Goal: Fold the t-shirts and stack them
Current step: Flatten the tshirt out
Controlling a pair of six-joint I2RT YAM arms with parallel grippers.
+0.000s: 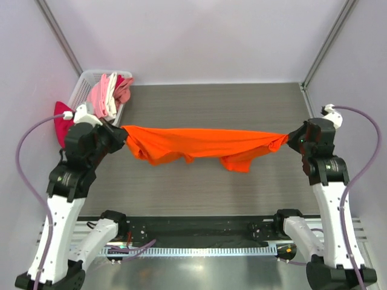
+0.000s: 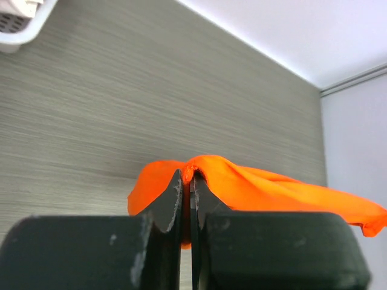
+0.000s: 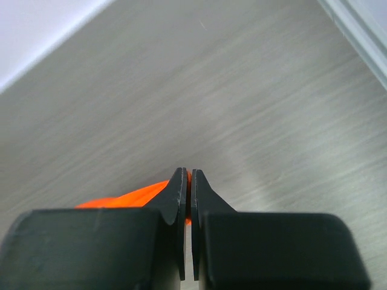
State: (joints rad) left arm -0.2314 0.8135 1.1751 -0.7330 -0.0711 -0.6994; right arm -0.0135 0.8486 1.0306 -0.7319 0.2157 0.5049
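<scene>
The right gripper swings up first, then releases the orange t-shirt's end high above the grey tabletop next, since the cloth hangs bunched and narrow.
The bright orange t-shirt (image 1: pixel 199 145) hangs stretched in the air between both grippers, above the middle of the table. My left gripper (image 1: pixel 123 130) is shut on its left end; the left wrist view shows the cloth (image 2: pixel 254 187) pinched between the jaws at the gripper (image 2: pixel 187 174). My right gripper (image 1: pixel 289 138) is shut on its right end; the right wrist view shows a strip of orange cloth (image 3: pixel 130 196) at the gripper (image 3: pixel 187 174). More t-shirts, light pink and white (image 1: pixel 106 95), lie heaped in the basket. A magenta-red one (image 1: pixel 60 118) shows behind the left arm.
A white plastic mesh basket (image 1: pixel 84 81) stands at the far left corner; its corner shows in the left wrist view (image 2: pixel 18 27). The grey wood-grain table (image 1: pixel 211 193) lies below the shirt. Walls and metal frame posts (image 1: pixel 326 42) bound the table.
</scene>
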